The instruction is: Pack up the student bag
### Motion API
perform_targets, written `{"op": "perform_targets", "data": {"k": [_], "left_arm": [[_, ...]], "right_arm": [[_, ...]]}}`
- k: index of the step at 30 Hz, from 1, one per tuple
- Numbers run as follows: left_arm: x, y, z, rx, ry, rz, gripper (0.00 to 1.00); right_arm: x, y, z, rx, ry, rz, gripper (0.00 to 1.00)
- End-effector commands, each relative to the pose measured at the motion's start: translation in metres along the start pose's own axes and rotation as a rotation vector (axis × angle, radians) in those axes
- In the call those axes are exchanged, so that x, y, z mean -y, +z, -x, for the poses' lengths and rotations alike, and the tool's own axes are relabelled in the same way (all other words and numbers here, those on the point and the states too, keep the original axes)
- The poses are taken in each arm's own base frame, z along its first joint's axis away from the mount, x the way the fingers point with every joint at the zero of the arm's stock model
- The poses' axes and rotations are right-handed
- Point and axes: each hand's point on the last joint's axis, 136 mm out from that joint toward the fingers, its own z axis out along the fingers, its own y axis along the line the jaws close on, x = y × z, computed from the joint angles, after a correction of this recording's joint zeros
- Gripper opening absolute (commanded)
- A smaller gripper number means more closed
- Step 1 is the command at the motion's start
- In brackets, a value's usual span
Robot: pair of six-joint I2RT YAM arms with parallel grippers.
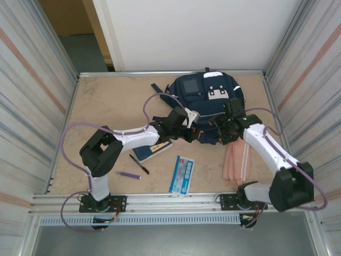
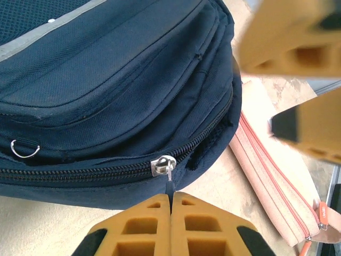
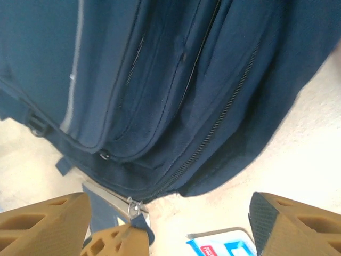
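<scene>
The left gripper drags the pull outward along the closed teeth next, then releases the pull, to get to the bag's strap side.
The student bag (image 1: 205, 93), a navy backpack with a grey panel and a white patch, lies at the back middle of the table. My left gripper (image 2: 171, 198) (image 1: 195, 130) is shut on the navy fabric pull tab (image 2: 170, 188) of the silver zipper slider (image 2: 163, 164) at the bag's near edge. To the left of the slider the zipper teeth are closed, and a short gap shows to its right. My right gripper (image 3: 170, 226) (image 1: 222, 133) hangs open just right of that spot, over bare table beside the bag's corner, with nothing between its fingers (image 3: 292, 224).
A pink pencil case (image 1: 237, 162) (image 2: 277, 176) lies near the right arm. A blue-and-white flat pack (image 1: 181, 175) (image 3: 224, 246), a navy notebook (image 1: 153, 151), a black pen (image 1: 138, 164) and a purple pen (image 1: 129, 175) lie in front. Metal walls stand on both sides.
</scene>
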Motion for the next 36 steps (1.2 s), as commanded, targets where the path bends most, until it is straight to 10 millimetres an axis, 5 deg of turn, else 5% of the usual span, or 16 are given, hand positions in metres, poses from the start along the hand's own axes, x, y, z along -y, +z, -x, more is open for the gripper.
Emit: {"op": "perform_targets", "data": {"k": [1,6,11,15,21,29,36], "left_arm": [[0.019,0.0,0.014,0.042,0.042,-0.052,0.0],[0.015,-0.003,0.012,0.044,0.059,-0.031,0.0],[0.008,-0.009,0.012,0.065,0.107,0.015,0.0],[-0.001,-0.01,0.01,0.052,0.135,0.056,0.0],[-0.021,-0.012,0.005,0.044,0.17,0.125,0.0],[-0.064,-0.017,0.005,0.021,0.188,0.262,0.0],[-0.147,-0.036,0.024,0.048,0.042,0.464,0.0]], "right_arm": [[-0.027,0.012,-0.007,-0.038,0.023,0.032,0.75],[-0.009,0.036,-0.001,-0.008,0.031,-0.092,0.62],[0.0,0.05,-0.002,-0.009,0.018,-0.131,0.6],[0.007,0.054,-0.008,-0.03,0.029,-0.146,0.24],[-0.004,0.035,-0.006,-0.015,0.003,-0.107,0.0],[-0.027,-0.004,-0.001,0.032,-0.066,-0.019,0.0],[-0.03,-0.02,-0.005,0.034,-0.134,0.007,0.0]]}}
